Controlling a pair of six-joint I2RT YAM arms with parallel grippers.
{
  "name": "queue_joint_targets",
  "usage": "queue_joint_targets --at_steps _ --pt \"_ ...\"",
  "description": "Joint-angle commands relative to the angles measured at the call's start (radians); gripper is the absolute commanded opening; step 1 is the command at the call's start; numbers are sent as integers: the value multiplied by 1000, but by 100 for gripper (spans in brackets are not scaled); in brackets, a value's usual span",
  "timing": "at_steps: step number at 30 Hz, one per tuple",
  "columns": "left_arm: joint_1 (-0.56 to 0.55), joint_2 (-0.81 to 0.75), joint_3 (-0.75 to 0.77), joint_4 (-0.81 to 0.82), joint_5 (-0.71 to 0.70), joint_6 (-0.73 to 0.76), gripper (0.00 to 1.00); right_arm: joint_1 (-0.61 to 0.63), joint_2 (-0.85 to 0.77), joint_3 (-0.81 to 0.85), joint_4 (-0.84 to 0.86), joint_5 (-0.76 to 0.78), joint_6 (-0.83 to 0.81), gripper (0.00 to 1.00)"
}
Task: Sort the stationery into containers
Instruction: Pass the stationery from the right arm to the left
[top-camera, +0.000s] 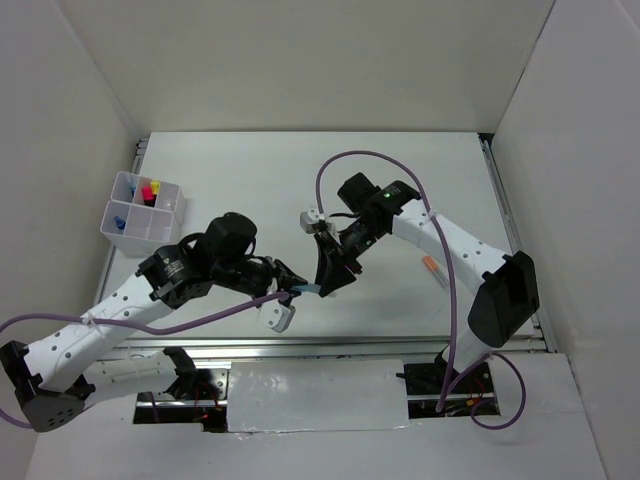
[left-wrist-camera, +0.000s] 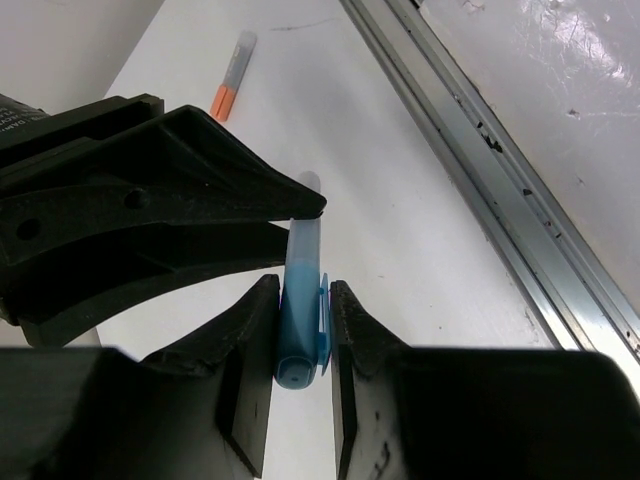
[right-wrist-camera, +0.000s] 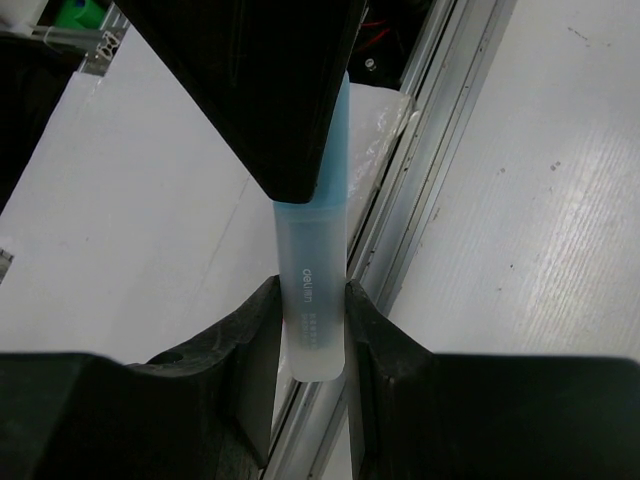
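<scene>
I should swing my left gripper outward and to the left in the top view next, over the box's section beside the blue item (top-camera: 138, 226), because that spot looks empty.
The light-blue marker (top-camera: 306, 291) hangs above the table's near edge, held between both grippers. My left gripper (left-wrist-camera: 303, 292) is shut on its blue capped end (left-wrist-camera: 298, 340), one pad against the cap's clip. My right gripper (right-wrist-camera: 311, 300) is shut on the frosted clear end (right-wrist-camera: 312, 250). In the top view the left gripper (top-camera: 288, 289) and right gripper (top-camera: 328, 284) face each other tip to tip. The translucent organizer box (top-camera: 112, 222) stands at the far left, with pink and yellow caps and a blue item in its compartments.
An orange-capped tube (top-camera: 432, 268) lies on the table right of the right gripper, also seen far off in the left wrist view (left-wrist-camera: 232, 75). A metal rail (left-wrist-camera: 500, 190) runs along the table's near edge below the marker. White walls enclose the table.
</scene>
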Motion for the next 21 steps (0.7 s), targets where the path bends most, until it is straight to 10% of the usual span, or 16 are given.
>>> queue_joint_targets --at_steps 1,7,14,21 --pt "-20 -11 -12 22 -10 -30 28 15 -11 56 -21 -44 -12 9" --pt "-23 -30 -44 56 -39 -61 17 33 -37 42 6 -28 26 12" --pt "-10 -53 -47 73 -76 -171 0 -20 -86 3 127 8 195 76" --pt "35 -33 -12 50 -210 -436 0 -272 -156 21 286 100 336 80"
